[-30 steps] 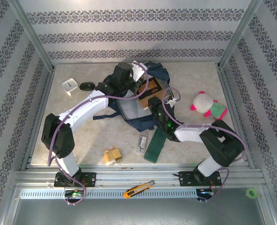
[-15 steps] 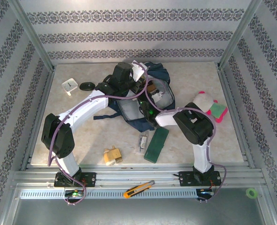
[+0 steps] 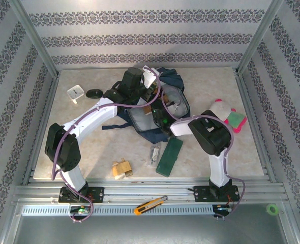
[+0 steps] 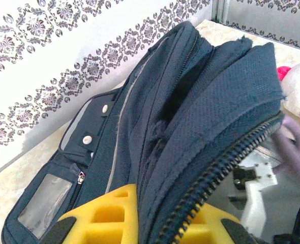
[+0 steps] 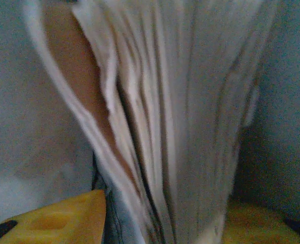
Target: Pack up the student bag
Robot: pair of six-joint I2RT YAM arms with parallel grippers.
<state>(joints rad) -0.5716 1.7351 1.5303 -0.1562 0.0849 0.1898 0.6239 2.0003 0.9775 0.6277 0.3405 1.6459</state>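
My left gripper draws the bag's upper zipper flap back and down over the bag's grey-lined section [image 3: 143,120] [image 4: 288,189] next and releases it, since that section lies below and back.
The student bag [image 3: 171,81], a dark navy backpack, lies open in the middle of the table. My left gripper [image 3: 149,86] is shut on its upper zipper flap and holds the opening up. In the left wrist view the navy fabric [image 4: 216,112] and zipper run between the yellow fingers [image 4: 94,213]. My right gripper [image 3: 160,114] is down inside the bag's grey-lined compartment. In the right wrist view a book with white page edges and a brown cover [image 5: 180,101] stands between the right gripper's yellow fingers [image 5: 53,218], which are opening.
A dark green case [image 3: 170,155] lies just in front of the bag. A pink and white plush toy [image 3: 222,112] sits to the right. A white clock [image 3: 75,93] and a black object [image 3: 94,93] lie at the left. A wooden toy [image 3: 122,169] sits near the front edge.
The right arm has folded up and its gripper has gone deeper into the bag with the book. The brown cover still partly shows from above. The left arm has stayed put.
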